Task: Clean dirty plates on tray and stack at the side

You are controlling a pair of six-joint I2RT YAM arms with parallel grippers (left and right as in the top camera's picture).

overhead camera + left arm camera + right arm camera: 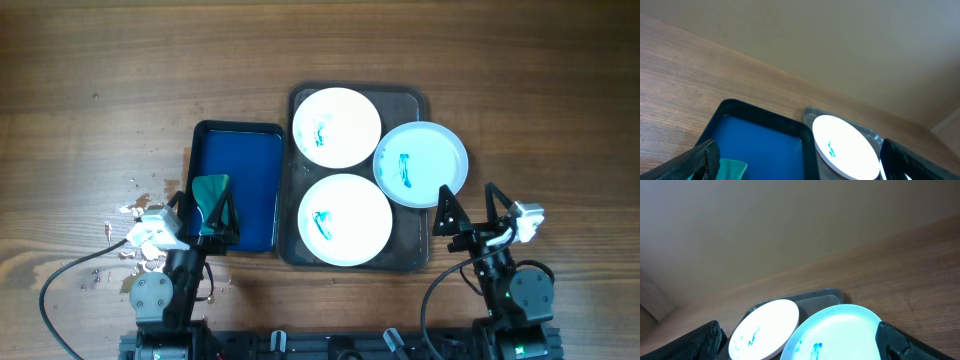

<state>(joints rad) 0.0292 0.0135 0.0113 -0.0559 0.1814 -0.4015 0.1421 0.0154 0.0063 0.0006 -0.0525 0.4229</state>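
Observation:
I will next tilt my right gripper down and lower it to the left in the overhead view, to the front plate's rim (pixel 388 233). The empty tray there leaves room for my fingers.
Three white plates with teal smears sit on the dark grey tray (pixel 410 255): one at the back (pixel 336 127), one at the front (pixel 345 219), and a light blue-white one (pixel 421 163) overhanging the tray's right edge. A teal cloth (pixel 210 193) lies in the blue tray (pixel 250 170). My left gripper (pixel 208 214) is open over the blue tray's front left, jaws above the cloth; the cloth (pixel 732 167) and back plate (pixel 845 147) show in the left wrist view. My right gripper (pixel 468 210) is open and empty, just in front of the right plate (pixel 840 332).
Drops and puddles of water (pixel 130 235) lie scattered on the wooden table around the left arm. Bare wood (pixel 120 90) stretches across the back and to both sides of the trays.

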